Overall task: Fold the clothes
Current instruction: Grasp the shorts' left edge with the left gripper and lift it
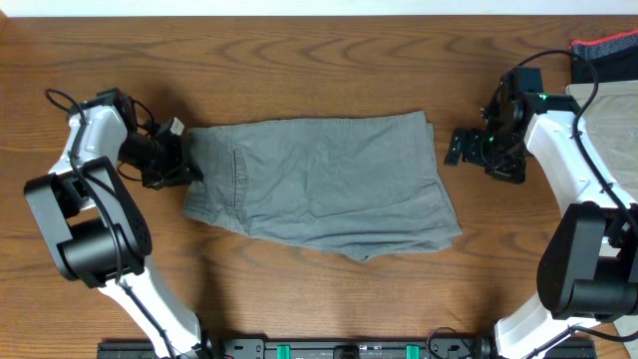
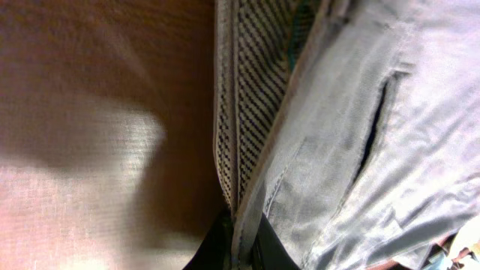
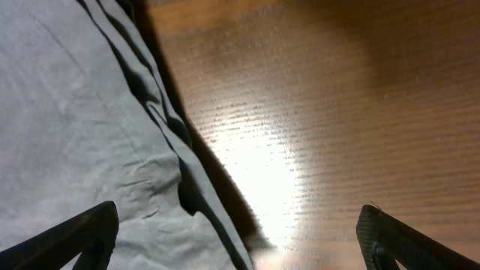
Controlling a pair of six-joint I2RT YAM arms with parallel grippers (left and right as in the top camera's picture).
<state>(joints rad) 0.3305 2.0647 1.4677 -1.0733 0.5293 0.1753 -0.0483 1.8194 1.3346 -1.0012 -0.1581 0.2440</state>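
Observation:
The left gripper lifts the waistband (image 2: 247, 112) next, swings it toward the right in the overhead view and releases it near the leg hems, since the shorts lie outstretched.
The grey-green shorts (image 1: 319, 184) lie flat across the middle of the wooden table, waistband to the left, leg hems to the right. My left gripper (image 1: 182, 158) is shut on the waistband edge at the shorts' left side. In the left wrist view the black fingers (image 2: 241, 244) pinch the waistband (image 2: 247, 112), with a pocket slit (image 2: 373, 127) to the right. My right gripper (image 1: 457, 148) is open and empty, just right of the shorts' upper right corner. In the right wrist view its fingers (image 3: 240, 240) straddle the layered hem edge (image 3: 90, 127) and bare table.
Another pile of fabric, red and dark on beige (image 1: 608, 60), sits at the table's far right corner behind the right arm. Bare wood (image 1: 319, 60) lies beyond the shorts and in front of them.

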